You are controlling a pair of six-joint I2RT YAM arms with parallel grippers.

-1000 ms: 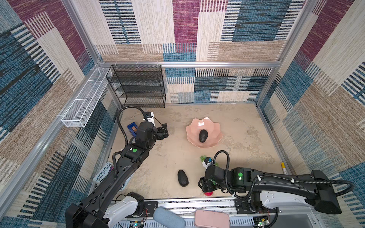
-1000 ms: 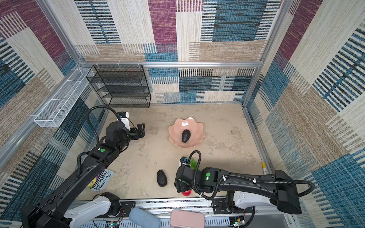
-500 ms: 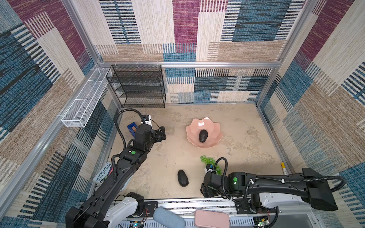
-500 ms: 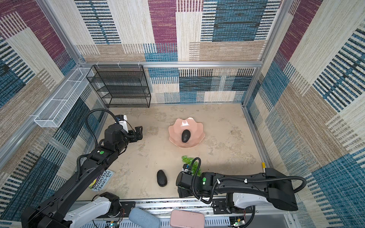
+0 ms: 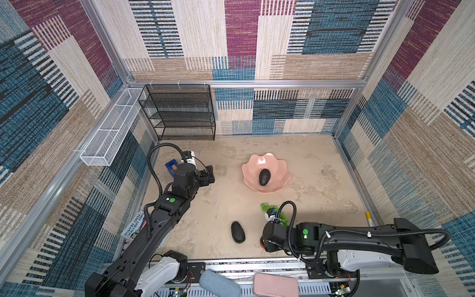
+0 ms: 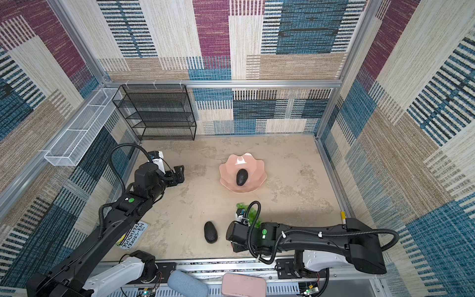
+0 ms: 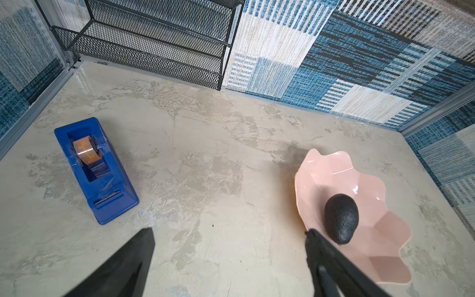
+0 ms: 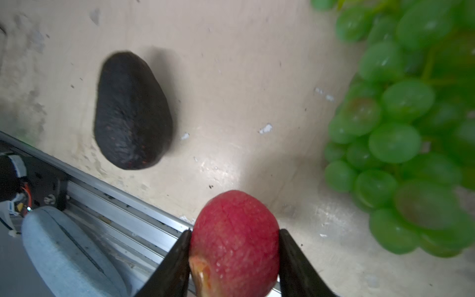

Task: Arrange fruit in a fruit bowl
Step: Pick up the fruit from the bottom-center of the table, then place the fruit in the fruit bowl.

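Note:
The apple goes outward past the grapes (image 5: 267, 207) next as my right gripper lifts, then down for release in the bowl beside the avocado, since the bowl stands outward of that gripper.
The pale pink scalloped fruit bowl (image 5: 281, 167) (image 6: 258, 167) (image 7: 321, 164) stands right of the table's middle and holds one near-black avocado (image 5: 264, 177) (image 6: 241, 177) (image 7: 341, 221). A second avocado (image 5: 237, 232) (image 6: 210, 232) (image 8: 132, 110) lies near the front edge. The green grapes (image 5: 267, 207) (image 6: 243, 205) (image 8: 401, 128) lie beside my right wrist. My right gripper (image 8: 235, 231) is shut on the red apple (image 8: 235, 246), low over the front edge; both top views hide this grip under the wrist. At the left my left gripper (image 5: 209, 173) (image 6: 180, 173) (image 7: 228, 231) hangs open and empty.
A blue tape dispenser (image 7: 95, 169) (image 5: 171, 164) sits by the left wall. A black mesh rack (image 5: 180, 113) fills the back left corner, beside a white wire basket (image 5: 110, 133). A book (image 6: 133, 235) lies under the left arm, a yellow marker (image 5: 368, 218) at the right wall.
My right gripper has dropped toward the front edge and closed on the red apple. The left arm has drawn back a little to the left, still open.

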